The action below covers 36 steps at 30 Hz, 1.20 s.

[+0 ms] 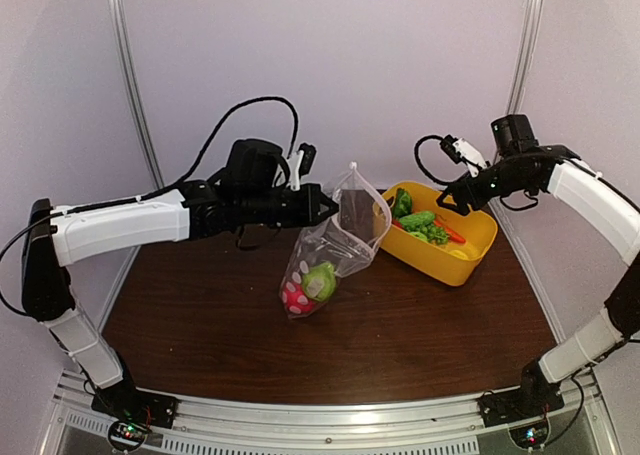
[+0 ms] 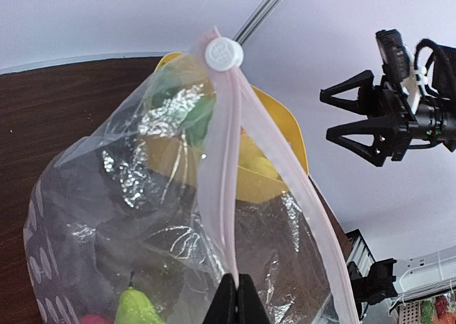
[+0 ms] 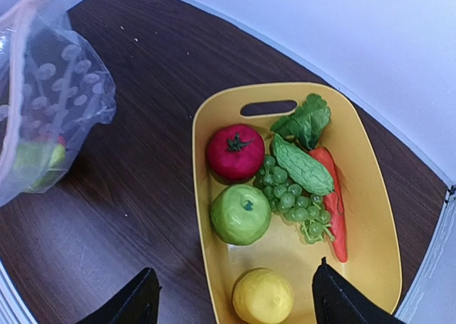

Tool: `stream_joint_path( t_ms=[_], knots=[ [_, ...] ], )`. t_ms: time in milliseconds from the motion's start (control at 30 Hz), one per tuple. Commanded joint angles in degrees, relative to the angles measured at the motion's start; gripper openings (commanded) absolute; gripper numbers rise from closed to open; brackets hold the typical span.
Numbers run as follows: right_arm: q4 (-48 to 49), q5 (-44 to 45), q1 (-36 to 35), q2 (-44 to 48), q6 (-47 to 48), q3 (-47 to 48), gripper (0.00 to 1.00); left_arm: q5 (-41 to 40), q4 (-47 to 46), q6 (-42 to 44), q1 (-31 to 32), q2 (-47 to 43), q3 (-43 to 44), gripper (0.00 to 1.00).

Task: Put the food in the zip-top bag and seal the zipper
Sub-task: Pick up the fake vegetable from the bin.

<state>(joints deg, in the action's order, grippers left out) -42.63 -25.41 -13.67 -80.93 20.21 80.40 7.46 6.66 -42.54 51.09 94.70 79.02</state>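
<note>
The right gripper moves down into the yellow basket next, fingers astride the green gourd's end farther from the leaves. The reason is that it lies uncovered atop the grapes.
The dotted clear zip-top bag hangs from my left gripper, its bottom resting on the table. In the left wrist view my left gripper is shut on the pale zipper strip, whose two sides spread apart above; a white slider sits at the far end. A green fruit and a red-pink fruit lie in the bag. My right gripper is open and empty above the yellow basket, which holds a red tomato, green apple, lemon, grapes, green gourd and carrot.
The yellow basket stands at the back right of the brown table, close to the bag's mouth. White walls with metal posts enclose the back and sides. My right gripper also shows open in the left wrist view.
</note>
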Motion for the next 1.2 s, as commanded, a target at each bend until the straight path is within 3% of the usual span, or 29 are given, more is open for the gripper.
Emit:
stream_joint_path(
  t_ms=[0, 567, 933, 1167],
  knots=[
    [-3.44, 2.15, 3.16, -6.25, 3.15, 2.08, 0.74, -0.35, 0.36, 1.96, -0.39, -2.58, -1.9, 0.0],
    [-5.9, 0.34, 6.67, -37.65, 6.25, 26.26, 0.63, 2.9, 0.16, 2.64, -0.38, -3.78, -3.22, 0.0],
    [-9.12, -1.26, 7.51, -51.68, 4.21, 39.2, 0.67, 3.5, 2.43, 3.24, -0.38, -3.08, -0.43, 0.0],
    [-13.31, -6.16, 7.9, -53.98, 5.44, 40.72, 0.61, 2.94, 3.28, 3.28, -0.38, -3.22, -0.71, 0.0]
  ],
)
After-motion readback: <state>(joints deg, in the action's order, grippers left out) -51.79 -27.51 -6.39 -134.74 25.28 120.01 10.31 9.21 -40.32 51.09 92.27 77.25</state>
